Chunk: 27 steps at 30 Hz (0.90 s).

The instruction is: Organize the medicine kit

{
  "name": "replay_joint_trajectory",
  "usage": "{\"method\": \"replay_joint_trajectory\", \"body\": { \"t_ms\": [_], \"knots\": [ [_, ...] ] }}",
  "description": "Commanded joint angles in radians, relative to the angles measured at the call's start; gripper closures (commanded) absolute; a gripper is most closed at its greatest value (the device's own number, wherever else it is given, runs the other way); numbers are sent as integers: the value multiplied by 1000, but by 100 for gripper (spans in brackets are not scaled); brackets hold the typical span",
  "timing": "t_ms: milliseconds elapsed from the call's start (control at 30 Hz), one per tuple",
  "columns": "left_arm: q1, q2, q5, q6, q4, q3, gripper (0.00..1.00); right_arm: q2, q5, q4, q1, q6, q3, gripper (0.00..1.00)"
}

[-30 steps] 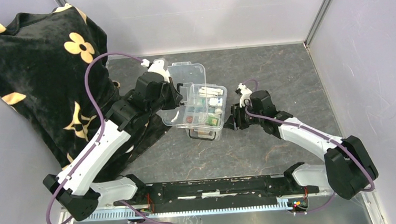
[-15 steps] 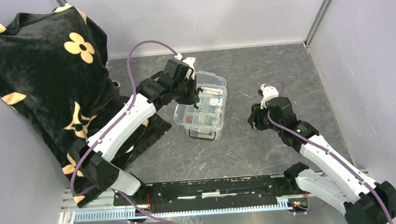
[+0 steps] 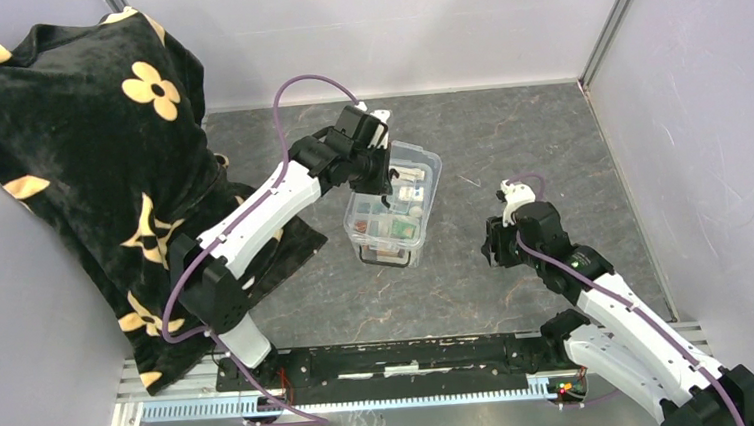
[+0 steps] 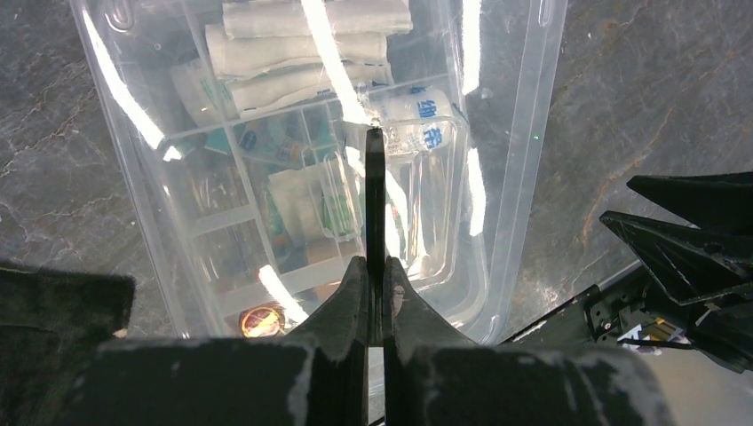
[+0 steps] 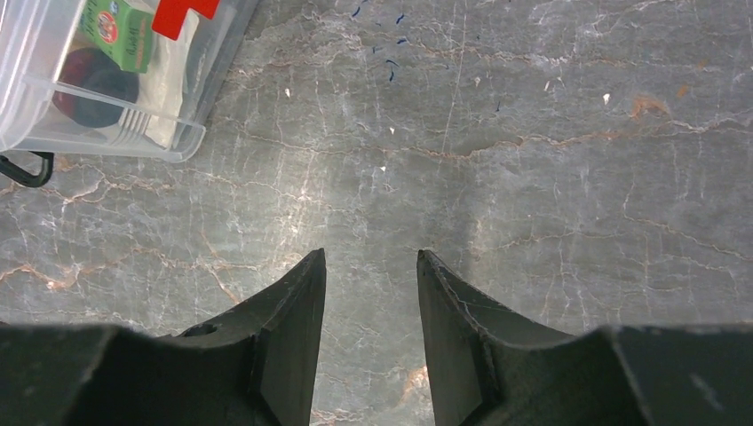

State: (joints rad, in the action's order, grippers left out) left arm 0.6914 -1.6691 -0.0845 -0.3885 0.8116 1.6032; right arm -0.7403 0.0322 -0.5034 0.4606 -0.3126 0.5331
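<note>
The medicine kit [image 4: 306, 177] is right below my left gripper. I should lower the gripper to set the clear lid [image 4: 515, 133] onto the kit and let go of the thin black handle.
The medicine kit [image 3: 424, 220], a clear box of packets and rolls, stands mid-table with its clear lid [image 4: 515, 133] lying over it. Directly above it, my left gripper [image 3: 383, 177] is shut on the lid's thin black handle [image 4: 376, 177], seen edge-on between the fingers of the left gripper [image 4: 376, 259]. Through the lid a divided tray [image 4: 222, 217] of supplies shows. My right gripper [image 3: 492, 247] hangs open over bare table to the kit's right. In the right wrist view the right gripper [image 5: 371, 253] holds nothing, and the kit's corner [image 5: 89, 142] with its red cross [image 5: 182, 13] sits at upper left.
A black cloth with yellow flowers [image 3: 77, 144] fills the left side, reaching near the kit. A black latch [image 5: 22, 169] sticks out at the kit's near end. Pale walls close the back and right. The arms' mounting rail [image 3: 403, 356] runs along the near edge.
My left gripper has swung the lid from open at the back left over onto the box. The right gripper has pulled away from the kit's right side, toward the near right.
</note>
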Motion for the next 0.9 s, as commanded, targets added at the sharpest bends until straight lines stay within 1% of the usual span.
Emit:
{"method": "replay_joint_trajectory", "body": {
  "t_ms": [0, 467, 867],
  "knots": [
    [1, -24, -2, -24, -40, 54, 98, 12, 37, -34, -1, 15, 47, 52],
    [-23, -77, 44, -95, -52, 44, 98, 12, 34, -33, -1, 14, 44, 51],
    [-45, -60, 81, -120, -61, -13, 98, 1, 21, -23, -2, 12, 41, 51]
  ]
}}
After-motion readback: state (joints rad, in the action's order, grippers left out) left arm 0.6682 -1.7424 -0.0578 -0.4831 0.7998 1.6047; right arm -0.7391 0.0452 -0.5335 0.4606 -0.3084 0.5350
